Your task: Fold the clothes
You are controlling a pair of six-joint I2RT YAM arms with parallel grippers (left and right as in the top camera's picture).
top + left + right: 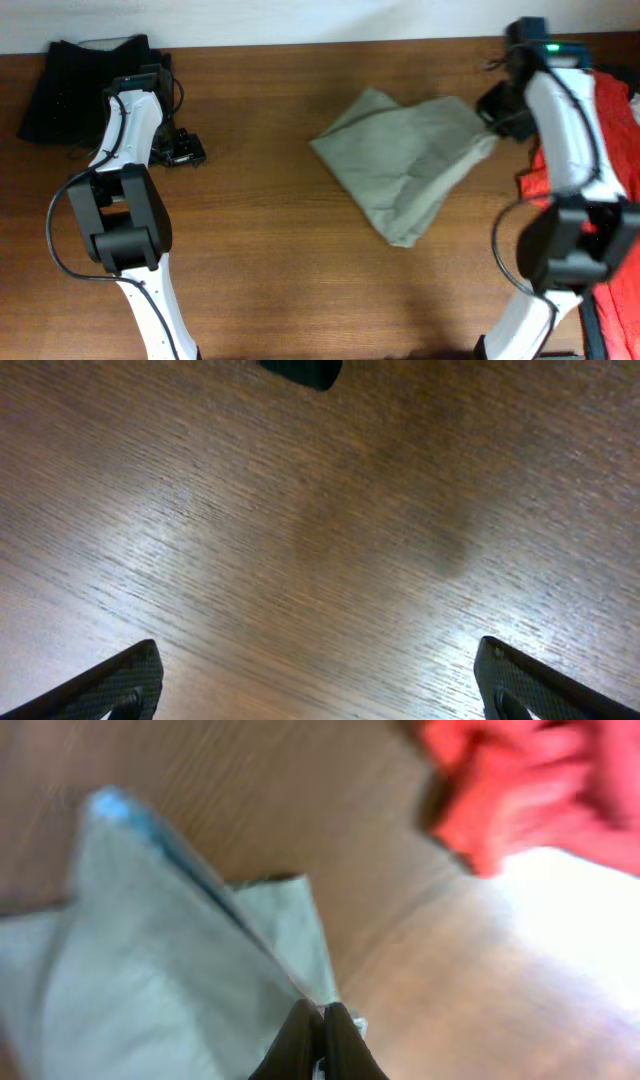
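Note:
I need to carry the corner of the shorts to the left in the overhead view with my right gripper next and release it over the bare wood by my left gripper, because the shorts (408, 160) lie crumpled.
The khaki grey-green shorts (408, 160) lie crumpled on the wooden table right of centre. My right gripper (497, 128) is shut on their right corner; the right wrist view shows the fingers (322, 1020) pinching the pale fabric (150, 970). A red T-shirt (612, 120) lies at the right edge, and shows blurred in the right wrist view (530, 790). A black garment (75, 85) lies at the far left corner. My left gripper (185, 150) is open and empty over bare wood near the black garment; its fingertips (320, 685) are wide apart.
The wooden table (280, 260) runs to a white wall at the back. A dark edge (300, 370) shows at the top of the left wrist view. More red and black cloth (615, 300) hangs at the lower right edge.

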